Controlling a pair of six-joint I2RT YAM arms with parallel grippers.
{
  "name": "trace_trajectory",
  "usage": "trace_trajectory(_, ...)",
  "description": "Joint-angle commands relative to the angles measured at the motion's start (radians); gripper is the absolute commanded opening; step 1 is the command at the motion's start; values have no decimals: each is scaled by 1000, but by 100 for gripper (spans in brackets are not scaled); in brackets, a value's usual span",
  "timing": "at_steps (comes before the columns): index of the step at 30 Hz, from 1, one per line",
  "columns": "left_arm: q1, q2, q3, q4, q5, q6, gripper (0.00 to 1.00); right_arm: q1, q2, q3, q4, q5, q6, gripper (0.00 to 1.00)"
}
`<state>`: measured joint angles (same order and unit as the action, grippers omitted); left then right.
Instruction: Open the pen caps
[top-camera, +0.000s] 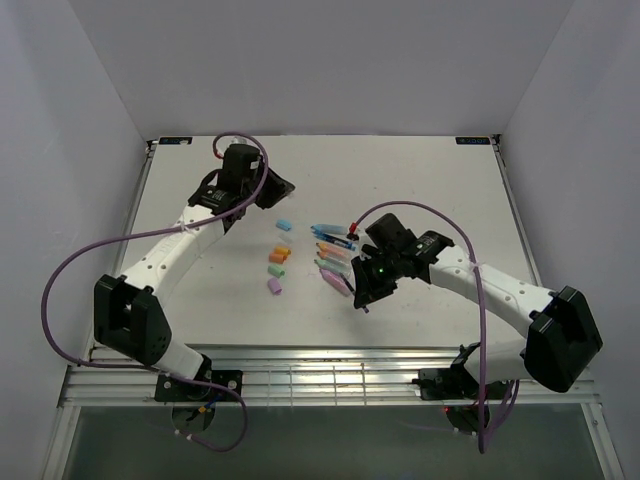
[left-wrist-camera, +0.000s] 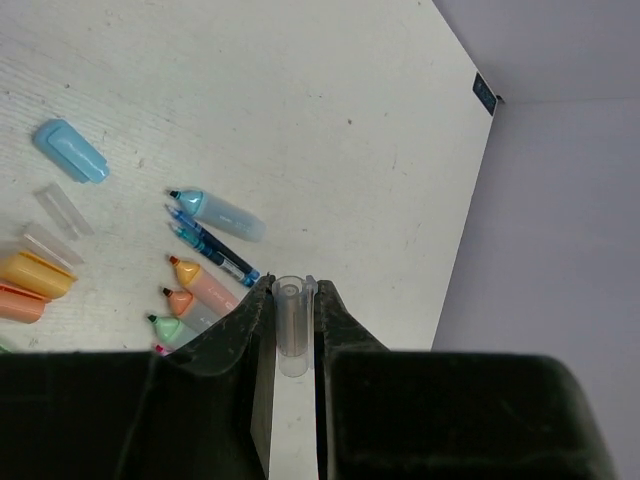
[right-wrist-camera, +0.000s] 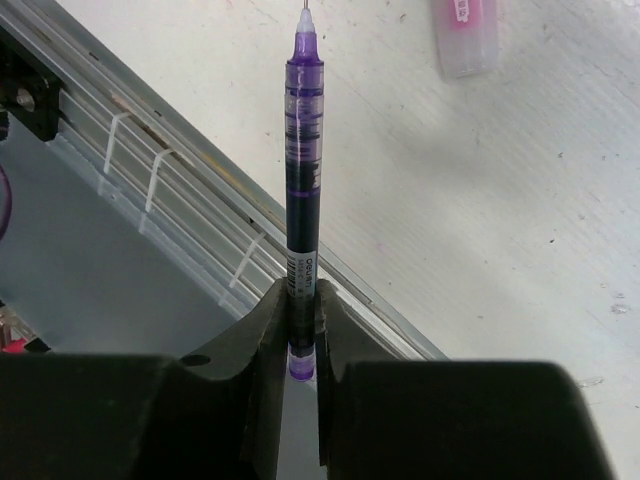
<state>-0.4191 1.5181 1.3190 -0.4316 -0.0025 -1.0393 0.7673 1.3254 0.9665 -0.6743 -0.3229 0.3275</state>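
Observation:
My left gripper should move back and down to the table on the near side (top-camera: 272, 303) of the purple cap.
My left gripper (left-wrist-camera: 293, 290) is shut on a clear pen cap (left-wrist-camera: 292, 322), held above the far left part of the table (top-camera: 420, 180). My right gripper (right-wrist-camera: 302, 290) is shut on the barrel of a thin purple pen (right-wrist-camera: 303, 150); its bare tip points away from the jaws, over the tabletop. Several uncapped pens (top-camera: 335, 255) lie in a row mid-table: a light blue highlighter (left-wrist-camera: 222, 214), a dark blue pen (left-wrist-camera: 215, 250), orange ones (left-wrist-camera: 205, 286) and a green one (left-wrist-camera: 170, 328). Loose pen caps (top-camera: 280, 260) lie to their left, among them a light blue cap (left-wrist-camera: 70, 150) and clear caps (left-wrist-camera: 62, 208).
A pink highlighter (right-wrist-camera: 467, 35) lies near the purple pen's tip. A metal rail (right-wrist-camera: 180, 160) with cable ties runs along the table's near edge under the right gripper. White walls close in the table on three sides.

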Motion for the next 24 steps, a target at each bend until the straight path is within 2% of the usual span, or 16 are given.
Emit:
trace_trajectory(1, -10, -90, -38, -31, -10, 59, 0, 0, 30, 37, -13, 12, -54, 8)
trace_trajectory(10, -10, -435, -389, -283, -25, 16, 0, 12, 210, 103, 25, -25, -139, 8)
trace_trajectory(13, -10, -501, -489, -332, -5, -22, 0, 21, 261, 107, 53, -31, -146, 8)
trace_trajectory(20, -10, -483, -636, -335, 78, -105, 0, 61, 371, 158, 107, -30, -194, 8)
trace_trajectory(24, -12, -452, -684, -279, 107, -119, 0, 66, 442, 201, 113, -15, -209, 8)
